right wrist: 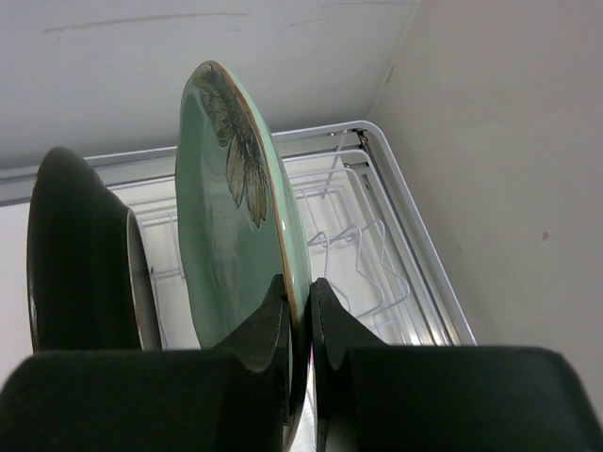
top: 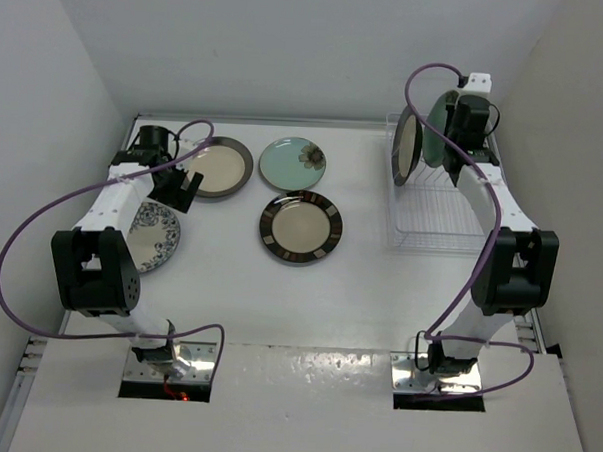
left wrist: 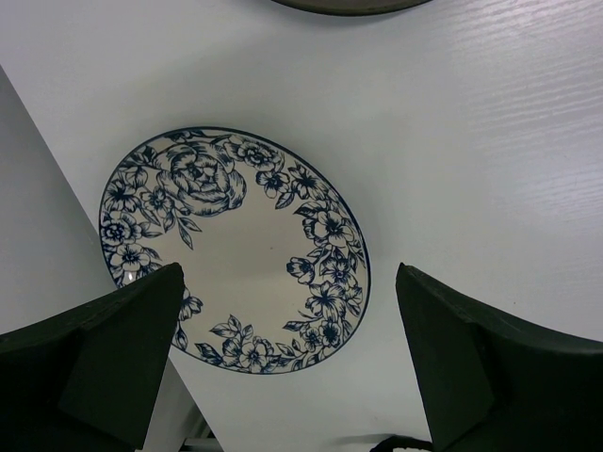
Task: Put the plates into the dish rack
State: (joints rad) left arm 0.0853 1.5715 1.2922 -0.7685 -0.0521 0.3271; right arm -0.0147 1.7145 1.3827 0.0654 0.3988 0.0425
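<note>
My right gripper will next bring the mint-green flower plate, which still hangs above the rack, down into the slot [top: 430,158] [right wrist: 177,284] beside the upright cream plate.
My right gripper [top: 458,121] [right wrist: 300,290] is shut on the rim of a mint-green flower plate [top: 438,127] [right wrist: 221,217] and holds it upright over the white wire dish rack [top: 437,220] [right wrist: 405,235]. A cream plate with a dark grey rim [top: 407,148] [right wrist: 80,254] stands upright in the rack beside it. My left gripper [top: 183,186] [left wrist: 290,282] is open and empty, above the blue-white patterned plate [top: 153,237] [left wrist: 236,250] lying flat. Another cream plate with a dark rim [top: 219,167], a second mint-green plate [top: 292,163] and a brown-rimmed plate [top: 301,227] lie flat on the table.
White walls close in the table on the left, back and right. The rack sits against the right wall [right wrist: 509,169]. The blue-white plate lies near the left wall [left wrist: 38,207]. Purple cables loop from both arms.
</note>
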